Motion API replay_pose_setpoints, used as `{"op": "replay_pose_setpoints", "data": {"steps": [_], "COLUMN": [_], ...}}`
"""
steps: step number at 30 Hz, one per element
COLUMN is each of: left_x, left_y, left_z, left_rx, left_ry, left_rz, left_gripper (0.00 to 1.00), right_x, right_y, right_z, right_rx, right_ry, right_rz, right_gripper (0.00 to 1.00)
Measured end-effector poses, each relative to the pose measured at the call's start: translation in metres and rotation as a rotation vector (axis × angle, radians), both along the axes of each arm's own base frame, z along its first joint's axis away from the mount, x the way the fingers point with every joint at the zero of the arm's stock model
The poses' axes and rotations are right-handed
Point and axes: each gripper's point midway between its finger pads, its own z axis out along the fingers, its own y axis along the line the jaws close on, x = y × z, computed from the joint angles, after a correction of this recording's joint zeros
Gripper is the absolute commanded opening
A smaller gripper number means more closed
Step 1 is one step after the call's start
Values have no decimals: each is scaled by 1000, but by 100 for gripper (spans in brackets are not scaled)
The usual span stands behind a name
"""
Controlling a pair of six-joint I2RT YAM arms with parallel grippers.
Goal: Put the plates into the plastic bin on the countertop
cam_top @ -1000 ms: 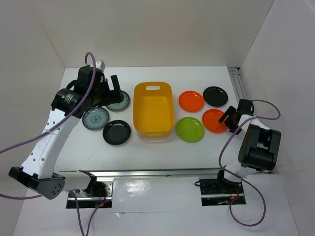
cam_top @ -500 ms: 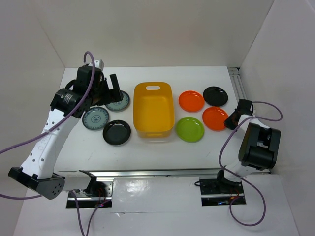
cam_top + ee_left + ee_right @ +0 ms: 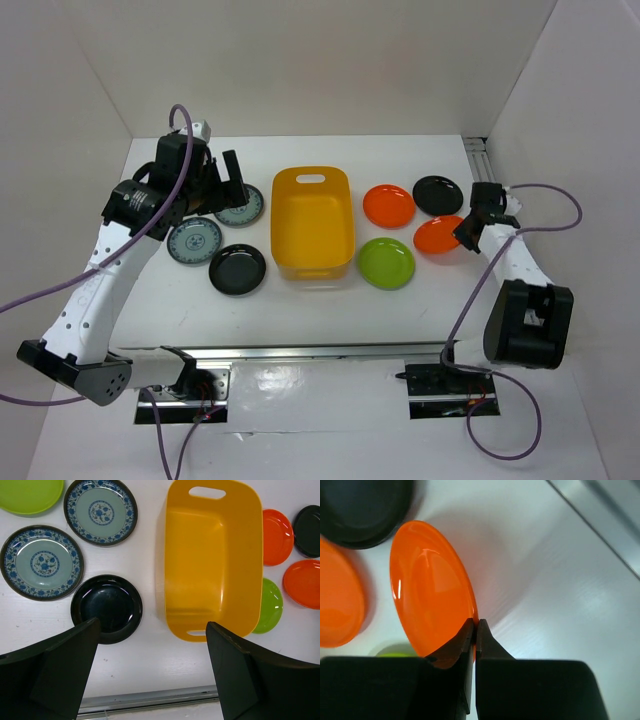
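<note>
The bin [image 3: 312, 222] stands empty with its top open. I will next raise my right gripper, carry it over the other orange plate and lower it into the bin.
The yellow-orange plastic bin [image 3: 312, 222] [image 3: 212, 560] stands empty mid-countertop. My right gripper [image 3: 465, 232] [image 3: 475, 625] is shut on the rim of an orange plate [image 3: 438, 234] [image 3: 427, 590], which tilts up off the surface. Around it lie another orange plate [image 3: 388, 205], a black plate [image 3: 438, 196] and a lime green plate [image 3: 386, 263]. Left of the bin lie a black plate [image 3: 237, 269] [image 3: 106, 607] and two patterned plates [image 3: 42, 562] [image 3: 100, 511]; a second green plate [image 3: 30, 495] shows in the left wrist view. My left gripper [image 3: 235, 180] [image 3: 152, 625] hovers open above them, holding nothing.
White walls close in the countertop on the left, back and right. A metal rail [image 3: 483, 170] runs along the right wall, and another metal rail [image 3: 300, 352] lines the near edge by the arm bases. Purple cables loop beside both arms.
My right gripper has shut on the orange plate's rim and raised it, carrying it slightly toward the back. The left arm has not moved.
</note>
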Motion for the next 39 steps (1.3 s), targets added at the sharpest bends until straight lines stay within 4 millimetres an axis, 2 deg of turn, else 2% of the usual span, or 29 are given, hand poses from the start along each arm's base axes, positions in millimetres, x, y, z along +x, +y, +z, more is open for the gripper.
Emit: {"op": "replay_pose_setpoints", "data": {"steps": [6,11,14,17,20,22,23,25,28,31,34,36,39], "left_x": [1,2,4,11,25,36,42,52,65,73,73,66,49], "left_y": [3,6,10,11,13,19,25,40,70,103,142,170,183], "left_z": [0,-1,-2,1,7,11,13,15,13,-1,-35,-79,-134], "left_rx": [10,19,35,39,24,1,-14,-42,-64,-116,-178,-224,-268], "left_ry": [-3,-2,6,14,21,26,28,34,45,79,147,234,370], "left_rz": [19,32,53,83,100,121,137,190,281,391,502,592,650], "left_gripper": [100,100,100,100,100,100,100,100,100,98,97,97,97], "right_x": [11,28,45,62,88,106,113,118,117,115,111,111,112], "right_y": [23,55,95,156,222,261,278,305,325,333,335,339,343], "right_z": [76,137,181,220,244,243,234,199,147,119,110,109,99], "right_rx": [-127,-197,-194,-160,-133,-142,-144,-147,-150,-158,-158,-155,-153], "right_ry": [-96,-218,-345,-465,-515,-523,-509,-439,-316,-249,-226,-228,-212], "right_rz": [5,42,136,312,504,600,641,728,823,877,907,924,945], "right_gripper": [0,0,0,0,0,0,0,0,0,0,0,0,0]}}
